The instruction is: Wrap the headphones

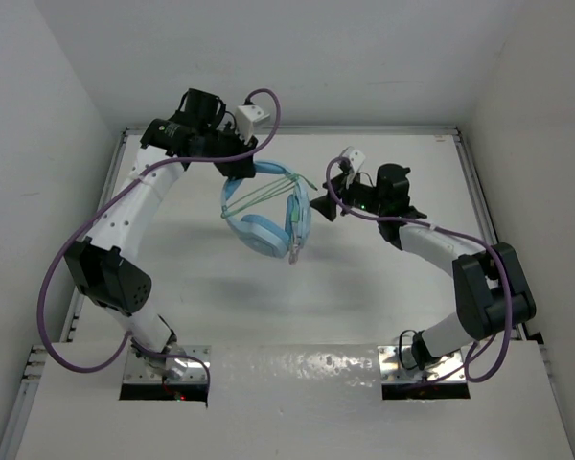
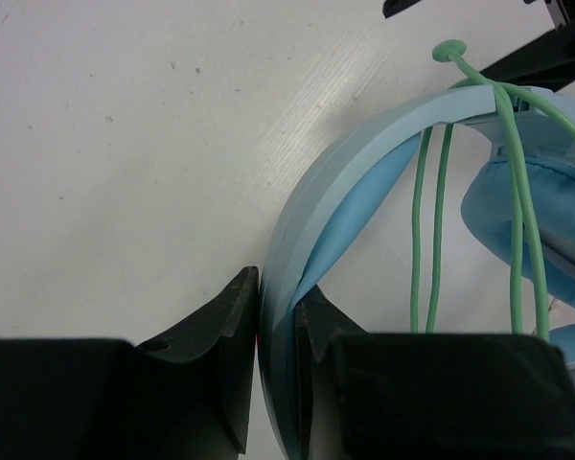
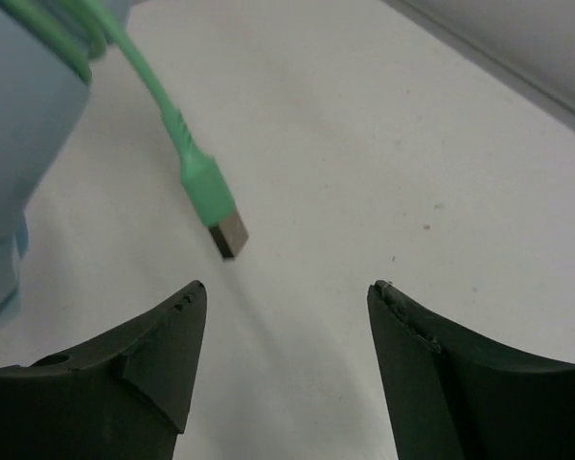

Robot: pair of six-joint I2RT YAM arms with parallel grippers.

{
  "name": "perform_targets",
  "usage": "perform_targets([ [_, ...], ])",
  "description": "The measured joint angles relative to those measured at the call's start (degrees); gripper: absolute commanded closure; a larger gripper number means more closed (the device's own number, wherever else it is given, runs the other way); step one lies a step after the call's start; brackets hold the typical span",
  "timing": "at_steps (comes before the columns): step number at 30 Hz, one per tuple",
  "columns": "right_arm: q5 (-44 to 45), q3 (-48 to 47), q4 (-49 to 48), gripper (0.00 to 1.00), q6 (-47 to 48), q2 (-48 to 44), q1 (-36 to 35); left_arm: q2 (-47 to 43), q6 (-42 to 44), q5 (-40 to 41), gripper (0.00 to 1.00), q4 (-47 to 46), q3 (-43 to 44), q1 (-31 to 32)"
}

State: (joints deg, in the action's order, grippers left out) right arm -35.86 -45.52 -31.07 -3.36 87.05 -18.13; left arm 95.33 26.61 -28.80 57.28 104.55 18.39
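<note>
The table's far corner is below my left gripper, to its left in the top view. Next, my left gripper will carry the wrapped headphones there, go down and let go of them.
The light blue headphones [image 1: 266, 222] hang above the table at its middle back. My left gripper [image 1: 238, 165] is shut on their curved headband [image 2: 335, 192]. The pale green cable [image 2: 431, 230] runs in several strands across the headband and past the padded earcup [image 2: 527, 220]. The cable's end hangs free with a green USB plug [image 3: 211, 206] just beyond my right gripper [image 3: 286, 292]. My right gripper [image 1: 328, 199] is open and empty, right beside the headphones' right side, touching nothing.
White side walls [image 1: 48, 115] and a raised metal rim [image 1: 479, 201] bound the white table [image 1: 383, 287]. Purple robot cables [image 1: 57, 287] loop beside both arms. The arm bases [image 1: 168, 369] stand at the near edge.
</note>
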Motion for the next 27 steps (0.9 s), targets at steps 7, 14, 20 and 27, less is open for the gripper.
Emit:
perform_targets([
  [7,1.2,3.4,5.0,0.23,2.7,-1.1,0.0,-1.2,-2.4,3.7,1.00,-0.6,-1.3,0.0],
  [14,3.8,5.3,6.8,0.20,3.4,-3.0,0.0,-3.7,-7.5,11.8,1.00,-3.8,-6.0,-1.0],
  [20,5.5,8.0,6.8,0.20,3.4,-5.6,0.0,-7.1,-12.0,17.0,1.00,-9.6,-15.1,-7.3],
  [27,5.5,9.2,6.7,0.20,3.3,-8.0,0.0,-11.2,-17.1,15.3,1.00,-16.6,-26.6,-23.7],
])
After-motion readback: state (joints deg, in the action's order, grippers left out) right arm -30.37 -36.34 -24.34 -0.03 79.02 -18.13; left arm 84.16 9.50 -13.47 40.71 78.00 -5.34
